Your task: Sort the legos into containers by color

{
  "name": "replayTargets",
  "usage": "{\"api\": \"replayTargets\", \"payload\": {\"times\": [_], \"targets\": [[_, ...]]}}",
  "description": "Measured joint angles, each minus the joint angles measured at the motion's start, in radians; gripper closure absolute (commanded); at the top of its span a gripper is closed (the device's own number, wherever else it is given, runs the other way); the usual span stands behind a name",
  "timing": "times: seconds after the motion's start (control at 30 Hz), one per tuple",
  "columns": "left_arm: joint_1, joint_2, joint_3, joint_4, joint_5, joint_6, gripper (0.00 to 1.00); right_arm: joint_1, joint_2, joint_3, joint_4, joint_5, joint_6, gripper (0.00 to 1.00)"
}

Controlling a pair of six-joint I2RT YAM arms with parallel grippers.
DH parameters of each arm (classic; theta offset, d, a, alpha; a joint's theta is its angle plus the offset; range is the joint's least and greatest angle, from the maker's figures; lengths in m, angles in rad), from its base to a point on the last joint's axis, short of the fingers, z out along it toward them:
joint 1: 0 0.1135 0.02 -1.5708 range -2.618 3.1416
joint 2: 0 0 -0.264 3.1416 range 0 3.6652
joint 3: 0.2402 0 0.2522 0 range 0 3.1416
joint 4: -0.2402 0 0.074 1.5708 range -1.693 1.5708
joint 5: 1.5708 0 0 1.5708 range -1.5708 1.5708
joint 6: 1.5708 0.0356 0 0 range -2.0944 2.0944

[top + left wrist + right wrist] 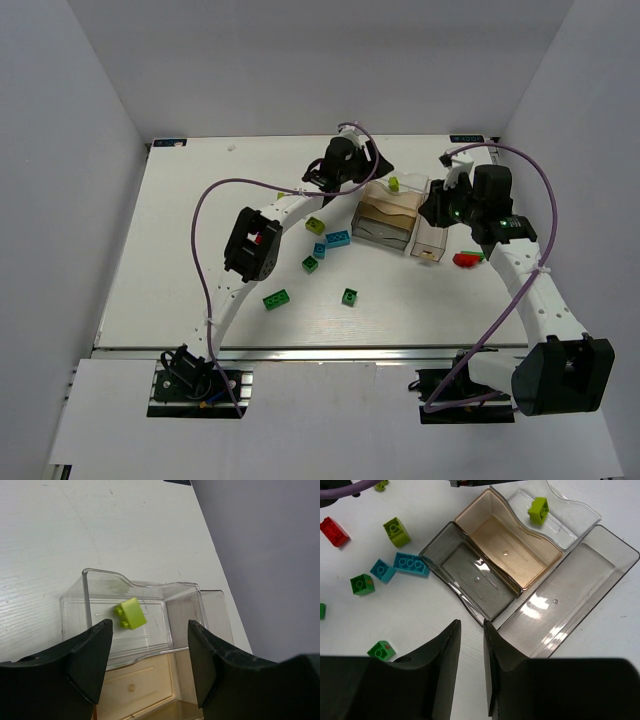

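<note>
The clear short box [570, 517] already holds lime, so I need to move my right gripper past the grey box and down to the lime brick beside the cyan bricks.
The containers [395, 215] stand clustered at the table's middle right: a grey box [475, 582], an amber box [507, 545], a clear short box [570, 517] and a long clear box [570, 595]. One lime brick [130, 613] lies in the clear short box [75, 615]; the other boxes look empty. My left gripper [150, 630] is open and empty, hovering over the clear short box that holds that brick. My right gripper [472, 624] hangs above the table at the grey box's near corner, jaws a narrow gap apart, holding nothing. Loose legos [338, 238] lie left of the boxes.
Left of the boxes lie a lime brick [396, 531], two cyan bricks [411, 564], a red brick [333, 531] and green bricks [361, 584]. Another red brick [466, 259] lies by the right arm. The left arm's purple cable [215, 190] arcs over the table.
</note>
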Motion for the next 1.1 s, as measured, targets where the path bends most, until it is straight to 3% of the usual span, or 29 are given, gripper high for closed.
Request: {"api": "replayTargets", "payload": {"times": [0.13, 0.17, 0.27, 0.4, 0.47, 0.5, 0.53, 0.6, 0.63, 0.8, 1.0, 1.1], "targets": [[0.001, -0.003, 0.0, -0.002, -0.007, 0.002, 0.65, -0.001, 0.0, 0.0, -0.013, -0.092, -0.072, 0.68], [0.005, -0.009, -0.002, -0.006, -0.008, 0.005, 0.8, -0.001, 0.002, 0.001, -0.023, -0.132, -0.105, 0.67], [0.012, -0.079, -0.06, -0.032, -0.023, 0.028, 1.0, 0.002, 0.009, 0.002, -0.047, -0.293, -0.222, 0.6], [0.041, -0.351, -0.315, -0.077, -0.056, 0.08, 1.0, 0.035, 0.047, 0.011, -0.053, -0.451, -0.346, 0.5], [0.071, -0.543, -0.468, -0.109, -0.076, 0.097, 0.9, 0.07, 0.097, 0.041, -0.051, -0.468, -0.365, 0.46], [0.092, -0.64, -0.537, -0.125, -0.092, 0.105, 0.65, 0.093, 0.13, 0.064, -0.05, -0.458, -0.364, 0.45], [0.113, -0.735, -0.594, -0.149, -0.107, 0.111, 0.52, 0.113, 0.161, 0.084, -0.044, -0.442, -0.362, 0.44], [0.161, -0.961, -0.751, -0.159, -0.145, 0.121, 0.28, 0.174, 0.235, 0.134, -0.029, -0.369, -0.332, 0.42], [0.186, -1.067, -0.829, -0.168, -0.166, 0.122, 0.23, 0.208, 0.277, 0.163, -0.019, -0.328, -0.315, 0.42], [0.208, -1.433, -1.111, -0.276, -0.245, 0.113, 0.18, 0.385, 0.513, 0.347, -0.009, -0.113, -0.238, 0.33], [0.196, -1.659, -1.404, -0.456, -0.301, 0.037, 0.17, 0.509, 0.778, 0.56, 0.006, 0.032, -0.136, 0.26], [0.197, -1.777, -1.477, -0.527, -0.321, -0.004, 0.17, 0.528, 0.876, 0.622, 0.0, 0.087, -0.105, 0.24]]}}
